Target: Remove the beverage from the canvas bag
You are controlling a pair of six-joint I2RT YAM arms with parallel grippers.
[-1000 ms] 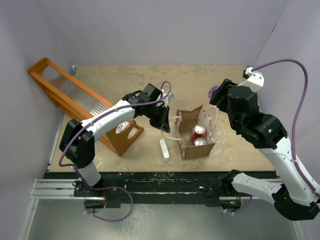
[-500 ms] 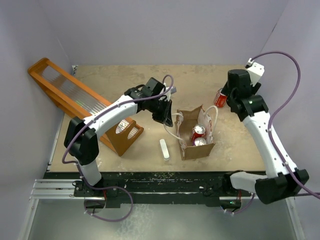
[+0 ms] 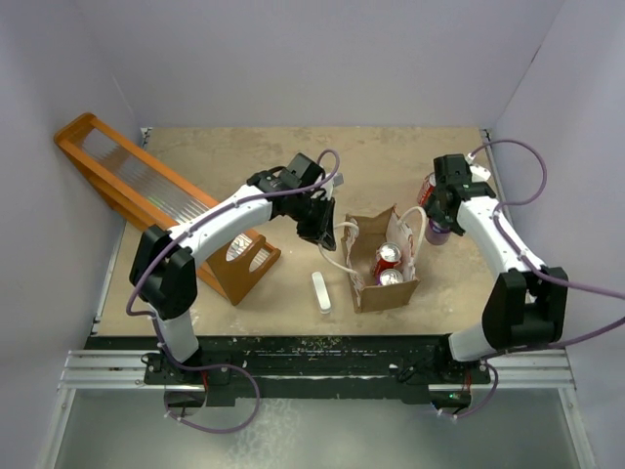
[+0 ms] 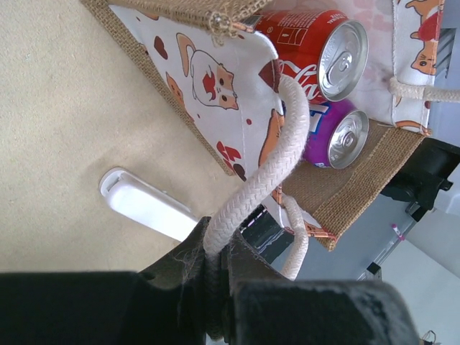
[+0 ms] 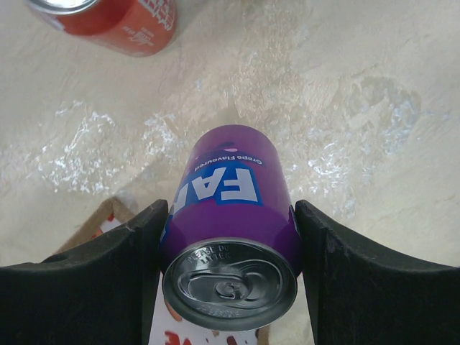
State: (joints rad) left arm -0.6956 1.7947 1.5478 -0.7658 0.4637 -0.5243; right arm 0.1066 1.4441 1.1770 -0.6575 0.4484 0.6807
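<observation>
I should next lower my right gripper outward to the bare table beside the red can, as the purple grape can (image 3: 437,234) is clear of the canvas bag.
The canvas bag (image 3: 374,283) stands open in mid-table with two cans upright inside. The left wrist view shows them as a red can (image 4: 316,43) and a purple one (image 4: 334,136). My left gripper (image 3: 327,231) (image 4: 215,259) is shut on the bag's white rope handle (image 4: 266,165) at the bag's left side. My right gripper (image 3: 436,223) (image 5: 230,210) is shut on a purple grape beverage can (image 5: 233,187) (image 3: 437,234), held upright just right of the bag, low over the table. I cannot tell whether the can's base touches the table.
A red can (image 3: 428,189) (image 5: 108,18) stands on the table behind the right gripper. A small white oblong piece (image 3: 321,291) (image 4: 147,205) lies left of the bag. A long orange wooden rack (image 3: 146,191) leans along the left side. Pale grey walls close in the back and sides.
The right arm has come down from high at the back right to beside the bag, carrying the purple can. The left gripper still holds the handle, barely shifted.
</observation>
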